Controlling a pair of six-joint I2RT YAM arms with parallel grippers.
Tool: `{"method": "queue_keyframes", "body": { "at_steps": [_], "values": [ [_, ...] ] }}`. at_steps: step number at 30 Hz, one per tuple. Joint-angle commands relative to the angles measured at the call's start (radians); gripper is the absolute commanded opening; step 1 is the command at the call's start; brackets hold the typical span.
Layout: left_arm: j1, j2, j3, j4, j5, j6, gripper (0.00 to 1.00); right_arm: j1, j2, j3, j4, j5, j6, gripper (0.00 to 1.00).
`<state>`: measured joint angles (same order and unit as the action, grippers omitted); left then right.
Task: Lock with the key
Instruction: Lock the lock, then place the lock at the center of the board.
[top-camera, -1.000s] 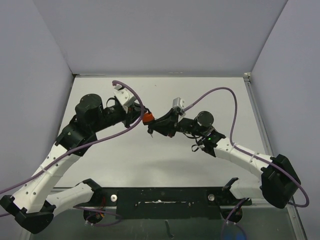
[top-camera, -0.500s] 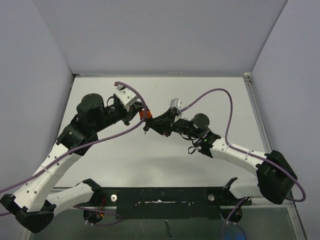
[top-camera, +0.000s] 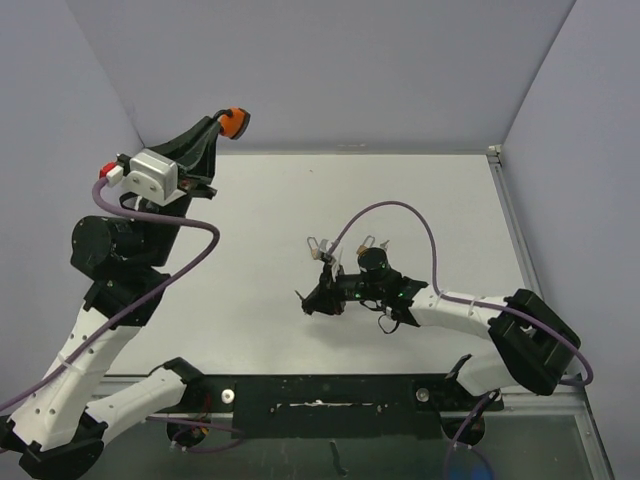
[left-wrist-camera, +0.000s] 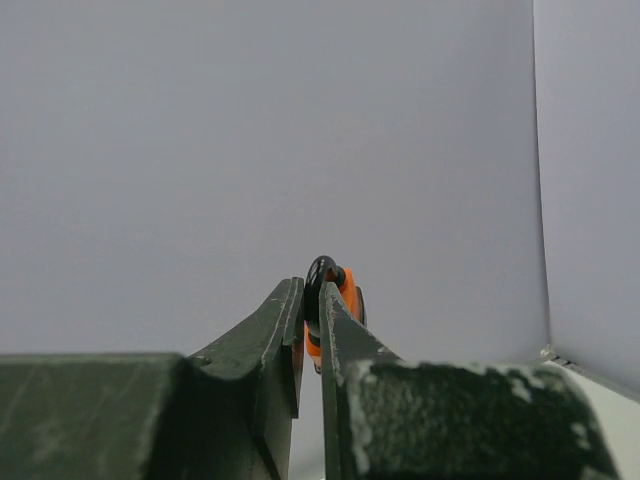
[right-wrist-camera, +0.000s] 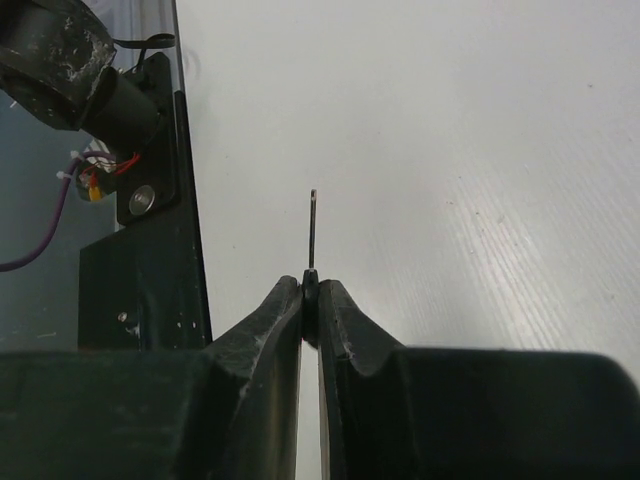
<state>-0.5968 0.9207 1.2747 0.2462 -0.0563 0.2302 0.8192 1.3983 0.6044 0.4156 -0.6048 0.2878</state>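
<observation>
The tabletop outward and to the left of my right gripper, beside the padlocks lying there, is bare, so next my right gripper needs to carry the key outward and down onto that clear spot and let go of it.
My left gripper is shut on an orange padlock and holds it high at the back left, against the wall. In the left wrist view the padlock sticks out between the closed fingers, with its black shackle on top. My right gripper is shut on the key low over the table centre. Its thin blade points forward past the fingertips. The two grippers are far apart.
The white table is ringed by grey walls. A black base rail runs along the near edge and shows at the left of the right wrist view. Purple cables loop over both arms.
The left arm has swung the padlock up and away to the back left. The right gripper has drawn back toward the near side with the key. They had been together at the centre.
</observation>
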Motion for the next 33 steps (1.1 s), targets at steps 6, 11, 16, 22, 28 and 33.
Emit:
{"method": "queue_keyframes", "body": {
  "at_steps": [6,11,16,22,28,33],
  "values": [
    [0.001,0.031,-0.011,-0.167,-0.033,-0.009,0.00,-0.026,-0.104,0.096,-0.084,0.279,-0.037,0.00],
    [0.057,0.058,-0.076,-0.316,0.006,-0.088,0.00,-0.081,-0.106,0.158,-0.138,0.372,-0.041,0.00],
    [0.310,0.113,-0.134,-0.399,0.308,-0.266,0.00,-0.097,-0.053,0.239,-0.156,0.386,-0.048,0.00],
    [0.499,0.225,-0.211,-0.378,0.605,-0.378,0.00,-0.098,0.071,0.341,-0.115,0.342,-0.026,0.00],
    [0.500,0.337,-0.284,-0.290,0.729,-0.471,0.00,-0.098,0.187,0.422,-0.093,0.300,0.009,0.00],
    [0.500,0.450,-0.345,-0.226,0.761,-0.512,0.00,-0.099,0.276,0.465,-0.058,0.243,0.058,0.00]
  ]
}}
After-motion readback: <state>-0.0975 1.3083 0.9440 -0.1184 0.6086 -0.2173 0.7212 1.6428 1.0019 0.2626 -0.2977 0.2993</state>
